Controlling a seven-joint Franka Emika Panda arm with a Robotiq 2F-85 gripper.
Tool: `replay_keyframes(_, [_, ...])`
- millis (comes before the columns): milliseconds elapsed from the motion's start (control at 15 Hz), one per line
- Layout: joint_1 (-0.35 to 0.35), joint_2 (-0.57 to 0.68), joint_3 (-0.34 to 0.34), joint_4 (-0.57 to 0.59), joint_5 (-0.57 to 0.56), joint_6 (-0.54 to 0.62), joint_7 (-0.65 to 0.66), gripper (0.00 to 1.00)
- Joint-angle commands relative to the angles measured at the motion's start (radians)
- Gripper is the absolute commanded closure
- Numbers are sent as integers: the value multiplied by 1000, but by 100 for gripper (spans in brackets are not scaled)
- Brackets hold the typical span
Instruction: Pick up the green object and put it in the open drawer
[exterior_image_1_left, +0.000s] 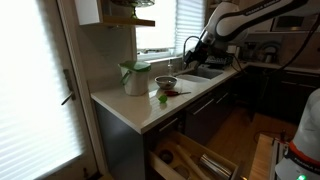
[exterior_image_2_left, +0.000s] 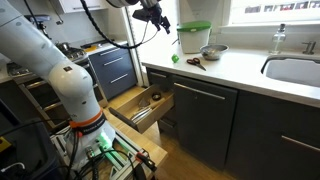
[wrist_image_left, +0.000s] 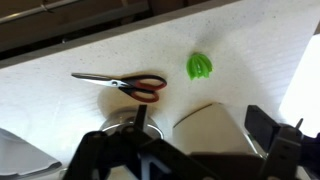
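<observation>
The green object is below and outward of my gripper, clear of the scissors (wrist_image_left: 125, 84). My gripper needs to reach outward next and go down with open fingers on either side of it.
The green object (wrist_image_left: 199, 66) is a small bright green item lying on the white counter next to red-handled scissors (wrist_image_left: 125, 84). It also shows in both exterior views (exterior_image_1_left: 162, 98) (exterior_image_2_left: 174, 59). My gripper (wrist_image_left: 180, 150) is open and empty. It hangs in the air well above the counter and apart from the green object, as both exterior views show (exterior_image_1_left: 190, 52) (exterior_image_2_left: 160, 22). The open drawer (exterior_image_2_left: 143, 106) sits below the counter, with a light wood inside and utensils; it also shows in an exterior view (exterior_image_1_left: 190, 155).
A large white container with green trim (exterior_image_1_left: 135, 77) (exterior_image_2_left: 195, 38) and a small round bowl (exterior_image_1_left: 166, 82) (exterior_image_2_left: 212, 51) stand near the green object. A sink (exterior_image_2_left: 295, 70) lies further along the counter. My arm's base (exterior_image_2_left: 85, 130) stands beside the drawer.
</observation>
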Motion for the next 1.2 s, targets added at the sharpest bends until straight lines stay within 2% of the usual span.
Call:
replay_keyframes(0, [113, 223, -111, 151, 267, 19, -237, 0])
replay_keyframes(67, [157, 287, -162, 204, 349, -4, -314, 0])
replay_keyframes(133, [171, 341, -182, 251, 432, -44, -381, 0])
replay_keyframes(200, [125, 398, -150, 301, 504, -103, -421, 0])
replay_keyframes(267, [94, 280, -103, 187, 397, -23, -336, 0])
replay_keyframes(400, [81, 370, -99, 259, 466, -61, -393, 0])
replay_keyframes(600, [77, 407, -95, 296, 473, -66, -397, 0])
replay_keyframes(867, [63, 565, -45, 406, 477, -68, -389, 0])
replay_keyframes(1133, [69, 676, -30, 495, 269, -54, -235, 0])
